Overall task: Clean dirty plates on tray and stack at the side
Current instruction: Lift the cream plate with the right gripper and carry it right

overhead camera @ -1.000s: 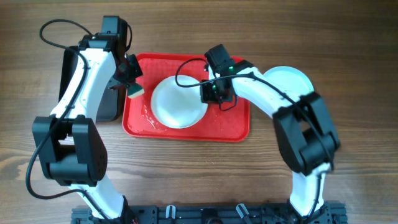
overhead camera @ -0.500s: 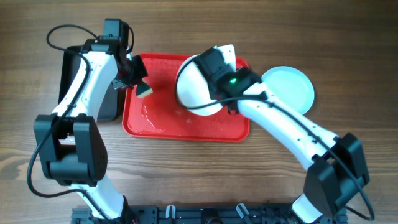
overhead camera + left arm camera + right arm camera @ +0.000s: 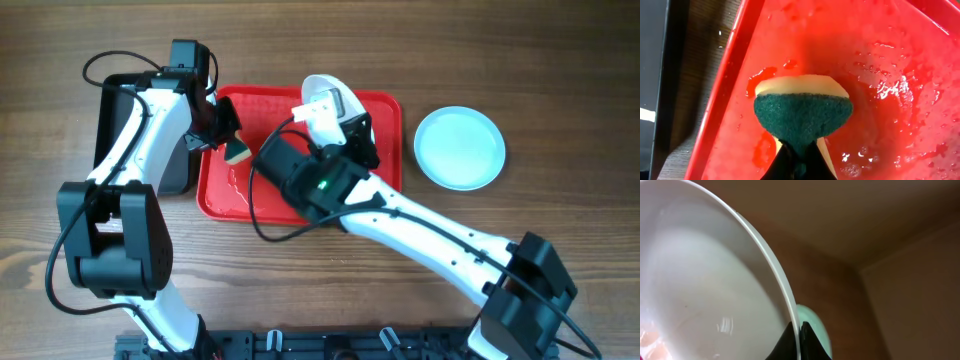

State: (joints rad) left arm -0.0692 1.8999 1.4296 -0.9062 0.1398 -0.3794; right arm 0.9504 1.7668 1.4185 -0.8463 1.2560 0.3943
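Note:
My right gripper swings across and down to release its white plate (image 3: 322, 98) onto the aqua plate (image 3: 459, 148) next, since that lies to the gripper's right in the overhead view.
Over the back of the red tray (image 3: 380, 205), my right gripper (image 3: 342, 124) is shut on the rim of a white plate (image 3: 322, 98) and holds it tilted up on edge. In the right wrist view that plate (image 3: 700, 280) fills the left side, its rim pinched by my gripper (image 3: 799, 336). A pale aqua plate (image 3: 459, 148) lies flat on the table right of the tray and shows behind the rim (image 3: 816, 325). My left gripper (image 3: 232, 140) is shut on a green-and-yellow sponge (image 3: 802, 115) above the tray's wet left part (image 3: 880, 60).
A black tray (image 3: 112, 120) sits left of the red tray, mostly under my left arm, and its edge (image 3: 655, 60) shows in the left wrist view. My right arm (image 3: 430, 235) stretches across the front of the red tray. Water beads on the tray floor.
My right gripper moved up and slightly right and back and lifted the white plate off the tray, tipping it on edge. My left gripper moved slightly right with the sponge.

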